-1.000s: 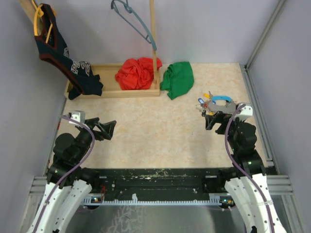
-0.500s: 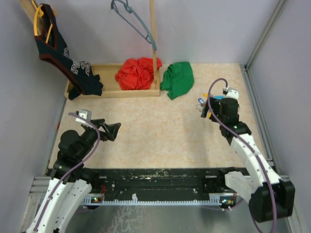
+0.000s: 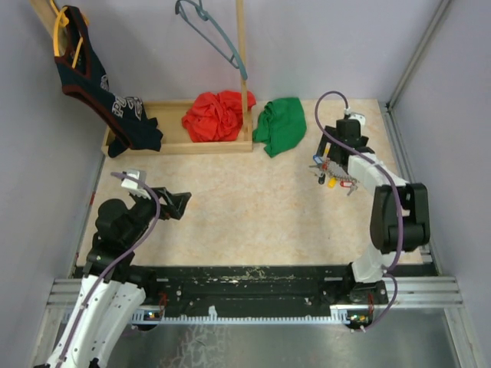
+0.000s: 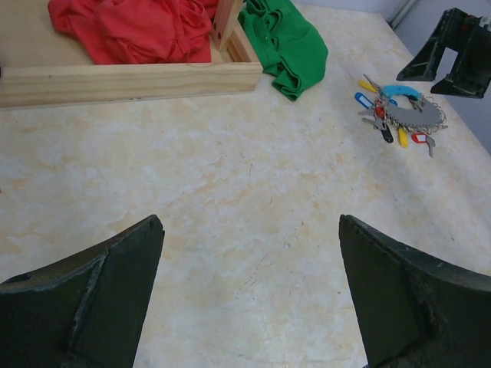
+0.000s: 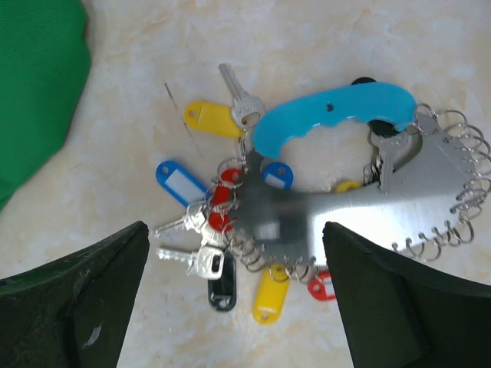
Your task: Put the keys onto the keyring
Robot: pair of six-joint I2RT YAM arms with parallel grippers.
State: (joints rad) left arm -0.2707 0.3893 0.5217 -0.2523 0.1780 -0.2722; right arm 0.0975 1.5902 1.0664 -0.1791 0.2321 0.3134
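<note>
It's time for my right gripper to go down and close on the keyring with the metal plate (image 3: pixel 328 168) (image 5: pixel 259 215), since it still lies on the far right of the tabletop and needs to be brought to the middle, between my two grippers.
The keyring lies flat on the table at the right, with a light blue handle (image 5: pixel 337 113) and a grey metal plate (image 5: pixel 383 211) edged with small wire rings. The keys (image 5: pixel 201 230) bunch at its left and lower edge, with yellow, blue, red and black tags. My right gripper (image 5: pixel 234 238) hangs open just above them, one finger on each side, touching nothing; from above the right gripper (image 3: pixel 331 162) covers most of the keyring, and a few keys (image 3: pixel 336 181) show. My left gripper (image 4: pixel 249 230) is open and empty over bare table at the left (image 3: pixel 180 203), far from the keys (image 4: pixel 399 121).
A wooden tray (image 3: pixel 176 146) at the back holds a red cloth (image 3: pixel 215 115). A green cloth (image 3: pixel 280 124) lies beside it, close to the keys. A wooden post (image 3: pixel 242 46) carries a blue-grey hanger (image 3: pixel 211 31). A dark garment (image 3: pixel 100 92) hangs at back left. A wall stands at the right.
My right arm has stretched forward from near its base and now hangs over the keys. My left gripper has shifted slightly forward and right.
</note>
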